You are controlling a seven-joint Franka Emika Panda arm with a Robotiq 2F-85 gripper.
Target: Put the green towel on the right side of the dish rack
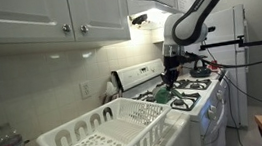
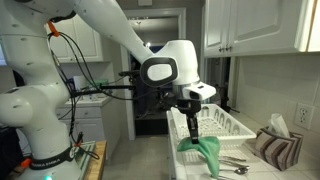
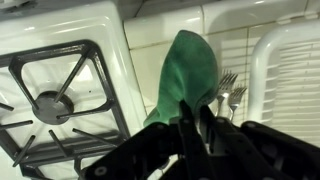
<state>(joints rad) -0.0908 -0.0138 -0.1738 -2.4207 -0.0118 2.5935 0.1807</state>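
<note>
I will carry the green towel [image 1: 164,93] across next, turn my gripper over the rack's rim facing the stove [image 1: 147,102] and let the towel go, because it still hangs short of the rack.
The green towel [image 3: 186,70] hangs from my gripper [image 3: 192,112], which is shut on its top edge. In an exterior view the towel [image 2: 205,152] droops down over the counter next to the white dish rack [image 2: 228,125]. In an exterior view the gripper [image 1: 169,77] holds the towel [image 1: 164,93] between the stove and the dish rack [image 1: 117,125]. In the wrist view the rack's rim [image 3: 285,60] is at the right.
A white gas stove [image 3: 60,80] with black grates lies at the left of the wrist view. Forks [image 3: 228,92] lie on the counter between stove and rack. A striped tissue box sits beyond the rack. Cabinets hang above.
</note>
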